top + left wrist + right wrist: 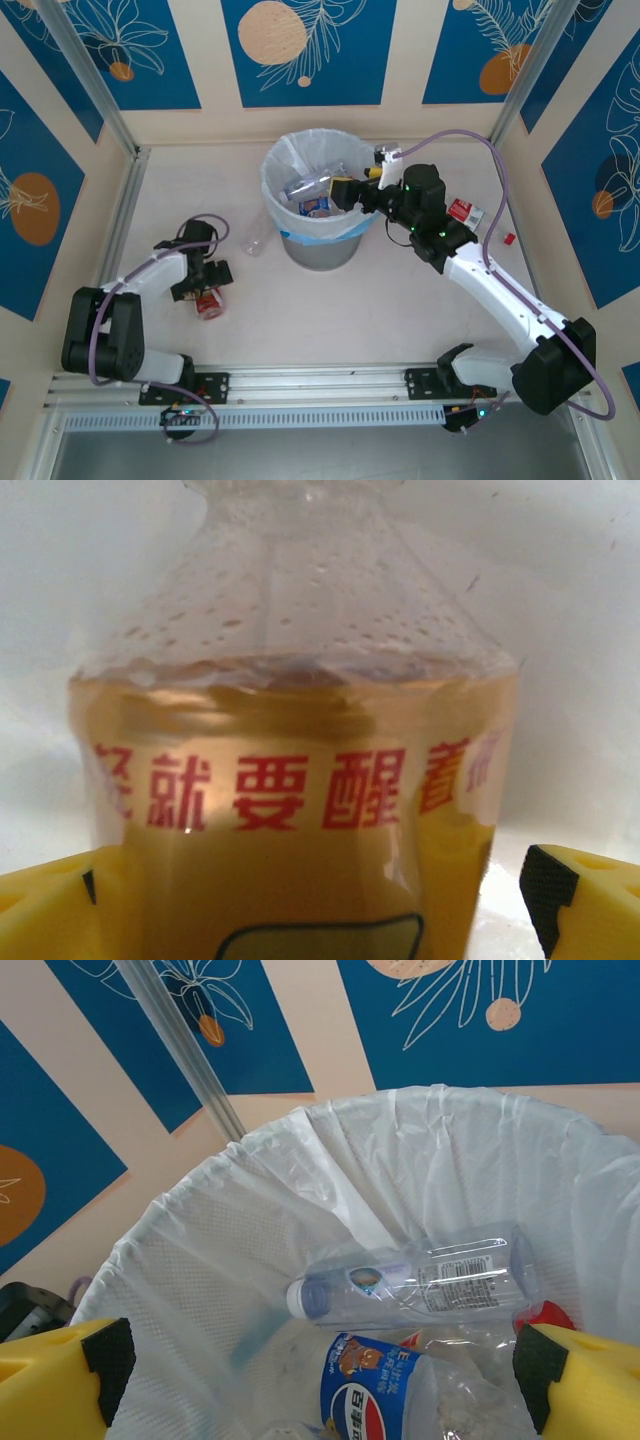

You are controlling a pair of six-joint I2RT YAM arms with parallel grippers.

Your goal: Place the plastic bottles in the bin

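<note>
My left gripper's open fingers are already on both sides of the bottle's orange, red-lettered label. It needs to move slightly further in first, then close on the label.
A clear plastic bottle with an orange, red-lettered label [290, 780] lies on the table [209, 303]. My left gripper [205, 287] [320, 920] is open and straddles it, one yellow finger [590, 905] on each side. My right gripper [345, 192] [320, 1385] hovers open over the bin [300, 250], with nothing between its fingers. Inside the bag-lined bin [200, 1260] lie a clear white-capped bottle [430, 1285] and a blue-labelled bottle [385, 1395]. More bottles lie on the table: a clear one [256, 237] left of the bin and a red-labelled one [464, 211] at the right.
The red cap [509, 238] near the right wall is on the red-labelled bottle. Patterned walls and metal posts close in the table on three sides. The right arm's cable [470, 140] loops above the table's back right. Bare table lies in front of the bin.
</note>
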